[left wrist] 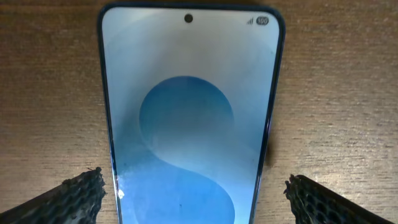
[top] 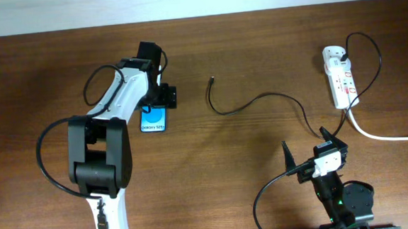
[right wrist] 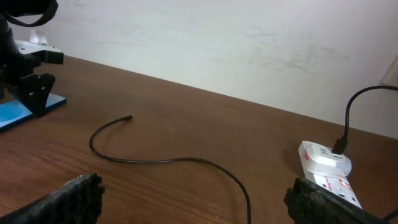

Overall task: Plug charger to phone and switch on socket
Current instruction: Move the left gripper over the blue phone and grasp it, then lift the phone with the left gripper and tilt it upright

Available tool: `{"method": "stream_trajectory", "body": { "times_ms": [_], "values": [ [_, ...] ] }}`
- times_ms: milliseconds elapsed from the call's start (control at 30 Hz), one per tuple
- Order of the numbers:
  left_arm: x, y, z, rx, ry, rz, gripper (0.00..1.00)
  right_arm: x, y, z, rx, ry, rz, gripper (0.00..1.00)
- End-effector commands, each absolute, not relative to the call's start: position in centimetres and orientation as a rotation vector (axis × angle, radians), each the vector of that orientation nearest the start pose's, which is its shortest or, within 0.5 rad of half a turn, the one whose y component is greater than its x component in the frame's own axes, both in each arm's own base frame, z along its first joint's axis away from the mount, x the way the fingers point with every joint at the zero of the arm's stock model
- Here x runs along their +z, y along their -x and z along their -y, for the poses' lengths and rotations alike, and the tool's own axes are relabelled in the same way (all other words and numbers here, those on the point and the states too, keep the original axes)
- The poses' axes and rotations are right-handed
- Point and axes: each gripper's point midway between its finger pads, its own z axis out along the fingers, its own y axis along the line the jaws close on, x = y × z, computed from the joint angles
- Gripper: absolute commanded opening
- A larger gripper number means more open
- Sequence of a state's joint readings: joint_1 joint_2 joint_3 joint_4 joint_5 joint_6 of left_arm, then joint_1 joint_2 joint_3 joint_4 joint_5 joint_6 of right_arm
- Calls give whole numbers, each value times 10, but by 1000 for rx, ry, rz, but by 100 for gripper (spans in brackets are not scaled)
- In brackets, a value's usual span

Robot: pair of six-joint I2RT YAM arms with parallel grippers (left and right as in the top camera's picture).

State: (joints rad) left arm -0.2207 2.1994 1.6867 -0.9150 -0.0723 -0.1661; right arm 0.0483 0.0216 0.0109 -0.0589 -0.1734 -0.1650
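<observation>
My left gripper lowers slightly over the phone next, before it closes onto both long edges of the phone (top: 153, 120).
The phone (top: 153, 120) lies flat on the table, blue screen up; most of it is hidden under my left gripper (top: 159, 97) in the overhead view. In the left wrist view the phone (left wrist: 189, 118) fills the frame between my open fingers (left wrist: 196, 196), which straddle its sides without touching. The charger cable (top: 260, 100) curves across the table, its plug tip (top: 212, 78) lying free; it also shows in the right wrist view (right wrist: 155, 160). The white socket strip (top: 339, 76) sits at the far right with the cable's other end plugged in. My right gripper (top: 313, 152) is open and empty, near the front.
The thick white cord (top: 386, 135) runs from the socket off the right edge. The socket (right wrist: 326, 168) lies just ahead of my right finger. A pale wall borders the table's far edge.
</observation>
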Motion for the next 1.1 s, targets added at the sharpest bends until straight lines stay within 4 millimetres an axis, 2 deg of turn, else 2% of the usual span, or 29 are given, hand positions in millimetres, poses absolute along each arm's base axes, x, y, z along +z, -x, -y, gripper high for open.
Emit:
{"method": "stream_trajectory", "body": {
  "times_ms": [0,367,533,667,767,800,900,933,1000,1067],
  "values": [
    [15,-450,86,81,-53,-2971,99,157,-243,-40,47,304,-1615,98],
    [12,-454,85,77,-47,-2953,99,157,-243,-40,47,304,-1615,98],
    [10,-456,75,94,-18,-2952,99,157,-243,-40,47,304,-1615,98],
    [-20,-447,80,60,-28,-3027,99,157,-243,-40,47,304,-1615,98],
    [-24,-446,82,45,-29,-3038,100,157,-243,-40,47,304,-1615,98],
    [-24,-445,82,45,-28,-3038,97,157,-243,-40,47,304,-1615,98],
    [-24,-445,83,39,-29,-3042,78,157,-243,-40,47,304,-1615,98],
    [-24,-444,83,36,-29,-3046,74,157,-243,-40,47,304,-1615,98],
    [-24,-443,83,37,-29,-3050,74,157,-243,-40,47,304,-1615,98],
    [-12,-446,83,38,-29,-3052,73,157,-243,-40,47,304,-1615,98]
  ]
}}
